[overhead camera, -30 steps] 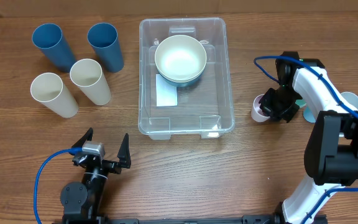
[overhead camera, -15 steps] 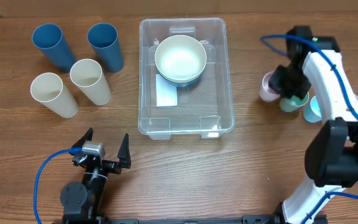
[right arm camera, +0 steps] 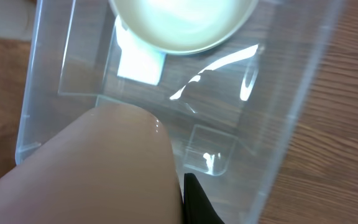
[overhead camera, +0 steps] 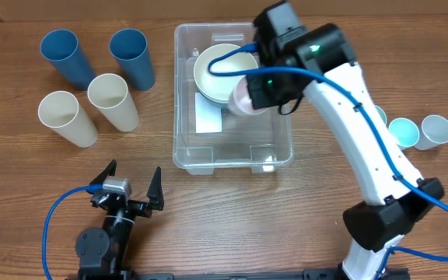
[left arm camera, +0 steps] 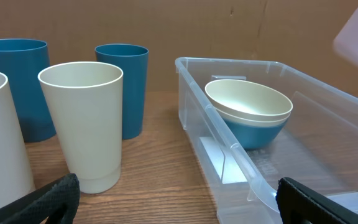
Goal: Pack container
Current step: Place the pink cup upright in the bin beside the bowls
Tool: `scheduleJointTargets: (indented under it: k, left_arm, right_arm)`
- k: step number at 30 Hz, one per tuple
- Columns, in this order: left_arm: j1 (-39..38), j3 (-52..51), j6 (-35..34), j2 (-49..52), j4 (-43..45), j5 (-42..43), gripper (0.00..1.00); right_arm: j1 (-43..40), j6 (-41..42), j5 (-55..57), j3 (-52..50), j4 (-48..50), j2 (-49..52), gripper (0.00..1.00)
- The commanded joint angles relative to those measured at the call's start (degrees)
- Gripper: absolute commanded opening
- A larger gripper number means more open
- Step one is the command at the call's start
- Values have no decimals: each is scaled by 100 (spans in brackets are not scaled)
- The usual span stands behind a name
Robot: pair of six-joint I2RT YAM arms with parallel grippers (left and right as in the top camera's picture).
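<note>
I will lower my right gripper into the clear container point(overhead camera: 182, 117) next and let go of the pink cup there, because there is still open space on the container's bottom at the bowls' near side.
The clear container point(overhead camera: 182, 117) stands mid-table with a cream bowl point(overhead camera: 220, 70) nested in a blue bowl at its far end and a white label point(overhead camera: 208, 118) on its floor. My right gripper point(overhead camera: 257, 95) hangs over the container, shut on a pink cup point(overhead camera: 243, 98) beside the bowls. In the right wrist view the pink cup point(right arm camera: 98, 168) fills the lower left against one black finger point(right arm camera: 194, 202), above the container point(right arm camera: 284, 118). My left gripper point(overhead camera: 131, 187) rests open near the front edge with nothing in it, its fingers point(left arm camera: 48, 199) wide apart.
Two blue cups point(overhead camera: 61, 56) point(overhead camera: 131, 56) and two cream cups point(overhead camera: 67, 117) point(overhead camera: 112, 101) stand left of the container. Small pale cups point(overhead camera: 404, 131) point(overhead camera: 435, 130) sit at the right. The right arm point(overhead camera: 356, 148) stretches across the table's right half.
My right arm has lifted the pink cup from the table's right side and swung it left, over the container. The left arm has not moved.
</note>
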Motion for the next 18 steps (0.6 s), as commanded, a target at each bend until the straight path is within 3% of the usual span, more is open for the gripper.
scheduleJointTargets:
  k: [1, 10, 18]
  left_arm:
    - [-39, -20, 149, -42, 7, 92, 100]
    - [-39, -20, 149, -44, 7, 92, 100]
    - [-39, -20, 149, -44, 7, 92, 100]
  right_arm:
    - [157, -2, 48, -195, 109, 455, 4]
    - [173, 48, 50, -1589, 1499, 756, 4]
    - [170, 70, 157, -2155, 2400, 861, 4]
